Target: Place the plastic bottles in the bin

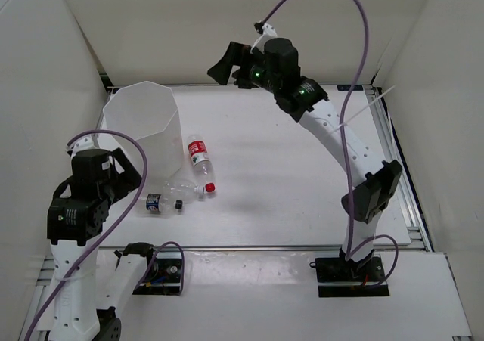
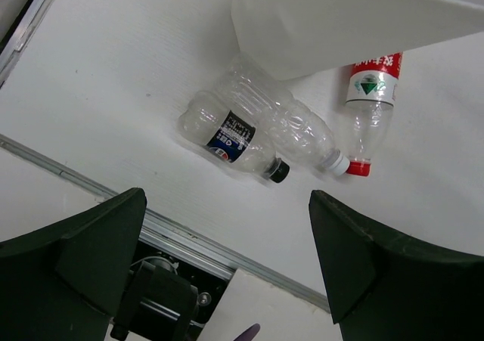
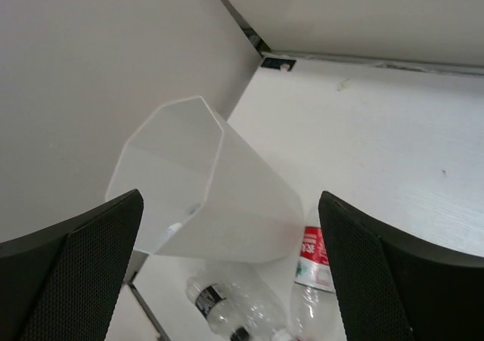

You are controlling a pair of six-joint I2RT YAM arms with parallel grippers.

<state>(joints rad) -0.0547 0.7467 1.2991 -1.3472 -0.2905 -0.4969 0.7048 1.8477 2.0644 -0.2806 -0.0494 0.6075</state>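
My right gripper is high above the table and should next go down onto the bottom end of the red-label bottle (image 1: 194,139) (image 3: 312,218), because its end with the cap lies against the clear bottle.
The translucent white bin (image 1: 142,133) stands upright at the back left. Three plastic bottles lie on the table by its base. One has a blue label and black cap (image 1: 162,203), one is clear with a white cap (image 1: 184,183), and one has a red label and red cap (image 1: 200,161). All three show in the left wrist view: blue-label (image 2: 231,135), clear (image 2: 295,129), red-label (image 2: 370,99). A faint pale shape lies inside the bin (image 3: 174,227); I cannot tell what it is. My left gripper (image 1: 125,176) is open and empty, above and left of the bottles. My right gripper (image 1: 224,64) is open and empty, high above the table's back.
White walls enclose the table on the left, back and right. The bin (image 2: 340,23) stands close to the left wall. A metal rail (image 2: 189,239) runs along the table's near edge, with the left arm's base just in front of it.
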